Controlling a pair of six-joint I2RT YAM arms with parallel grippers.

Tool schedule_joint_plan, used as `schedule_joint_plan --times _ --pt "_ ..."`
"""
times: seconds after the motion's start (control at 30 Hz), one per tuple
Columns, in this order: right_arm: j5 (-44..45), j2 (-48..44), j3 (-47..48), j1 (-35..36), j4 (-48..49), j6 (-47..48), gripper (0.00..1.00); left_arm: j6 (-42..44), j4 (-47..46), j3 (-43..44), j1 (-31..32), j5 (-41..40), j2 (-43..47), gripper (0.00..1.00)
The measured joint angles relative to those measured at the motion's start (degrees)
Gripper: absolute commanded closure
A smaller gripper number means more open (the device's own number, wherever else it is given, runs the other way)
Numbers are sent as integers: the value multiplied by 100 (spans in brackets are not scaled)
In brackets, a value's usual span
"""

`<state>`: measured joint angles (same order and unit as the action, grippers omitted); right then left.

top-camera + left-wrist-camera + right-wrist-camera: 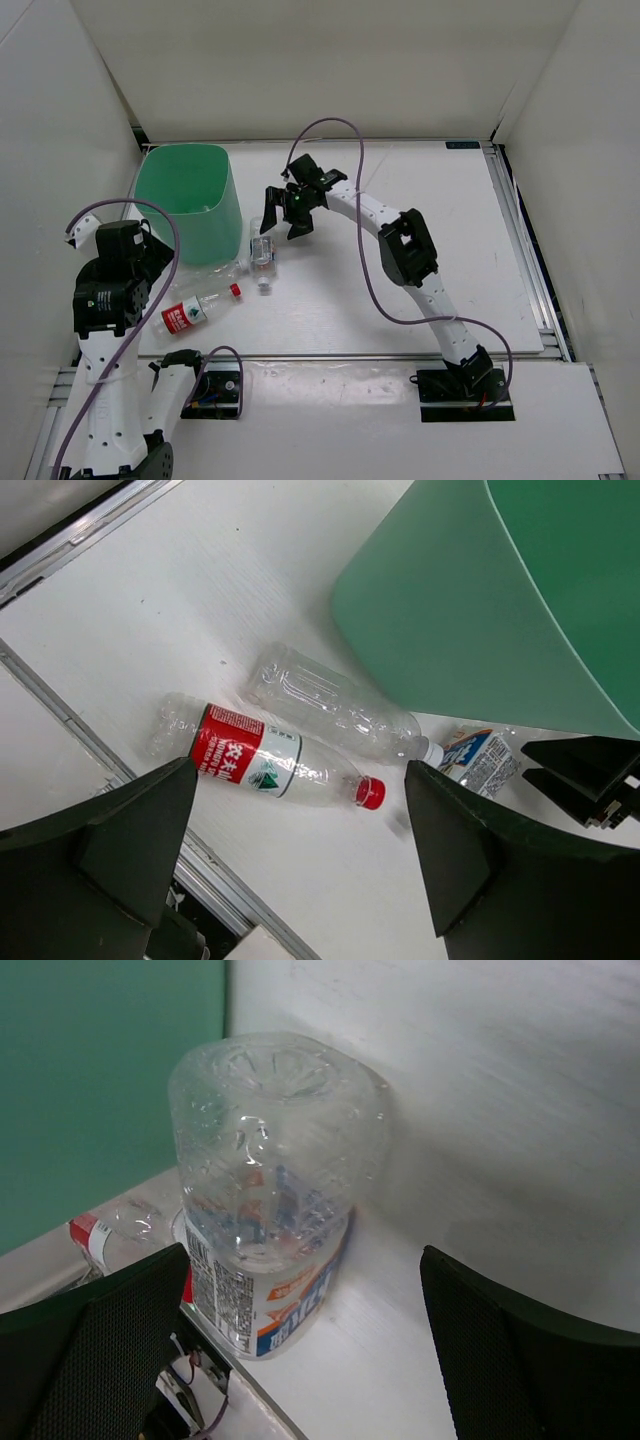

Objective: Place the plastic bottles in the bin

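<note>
The blue-labelled bottle's base end (257, 228) (278, 1125) is below the right gripper and to its left in the top view, so the gripper needs to ease down and sideways onto it.
The mint-green bin (190, 195) stands at the back left; its wall also shows in the left wrist view (500, 600). Three bottles lie on the table in front of it: the red-labelled bottle (195, 310) (270, 765), a plain clear bottle (225, 272) (330, 705), and the blue-labelled bottle (262, 255) (270, 1190). My right gripper (285, 222) (300, 1280) is open just above the blue-labelled bottle's base end. My left gripper (300, 810) is open and empty, above the table next to the red-labelled bottle. A fourth bottle does not show.
White walls close in the table on the left, back and right. A metal rail (380, 352) runs along the table's near edge. The right arm (410, 250) stretches across the middle of the table. The right gripper's black fingers (585, 775) reach into the left wrist view.
</note>
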<state>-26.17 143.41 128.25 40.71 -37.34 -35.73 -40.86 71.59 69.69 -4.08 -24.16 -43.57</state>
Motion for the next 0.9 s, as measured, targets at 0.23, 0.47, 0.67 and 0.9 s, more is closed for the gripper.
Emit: schedule_joint_plan --times 0.23,0.47,0.67,0.9 --pt "-210 398 240 140 219 -297 0 262 35 0 0 -114 -9 3" --pt "-776 695 481 129 603 -614 8 350 136 -2 0 -168 -26 3" --pt "-1108 769 337 107 876 -778 38 358 219 -66 0 -205 -26 3" --pt "-1088 149 -608 -240 881 -708 66 201 208 -68 0 -142 -2 3"
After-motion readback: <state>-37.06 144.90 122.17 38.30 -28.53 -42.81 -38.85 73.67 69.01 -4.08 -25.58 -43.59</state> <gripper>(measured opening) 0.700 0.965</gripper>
